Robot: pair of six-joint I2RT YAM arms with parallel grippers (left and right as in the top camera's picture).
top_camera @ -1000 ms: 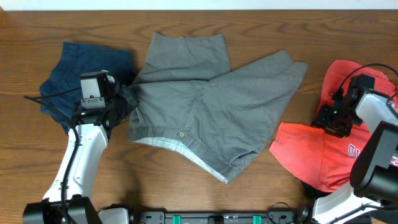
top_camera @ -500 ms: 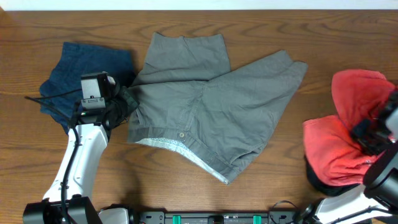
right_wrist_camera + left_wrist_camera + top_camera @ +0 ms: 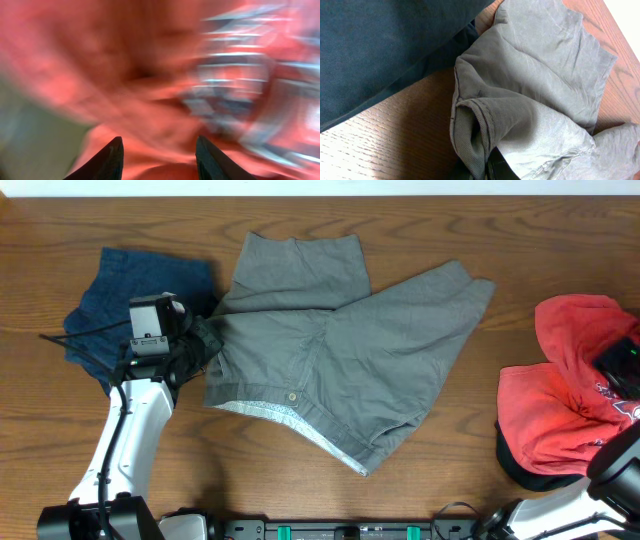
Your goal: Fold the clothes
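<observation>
The left gripper rises and moves outward next, then opens. The shorts' side edge is bunched in its closed fingers beside the navy garment.
The grey shorts (image 3: 340, 360) lie spread over the middle of the table, with the button and pale waistband towards the front. My left gripper (image 3: 205, 340) is shut on their left waistband corner. In the left wrist view that gripper (image 3: 487, 170) pinches a bunched fold of the shorts (image 3: 535, 100). The dark navy garment (image 3: 120, 295) lies crumpled at the left, beside the shorts (image 3: 385, 45). The red T-shirt (image 3: 560, 420) is bundled up at the far right edge. My right gripper (image 3: 159, 150) is open over the red T-shirt (image 3: 125, 60), holding nothing; the right wrist view is blurred.
The wooden table (image 3: 520, 240) shows bare between the shorts and the T-shirt. The left arm (image 3: 130, 430) reaches in from the front left. A dark part of the right arm (image 3: 620, 362) pokes out of the red cloth at the right edge.
The right gripper has swung right with the red T-shirt, which was spread flat and is now bunched up at the table's right edge. The left gripper and the shorts have stayed put.
</observation>
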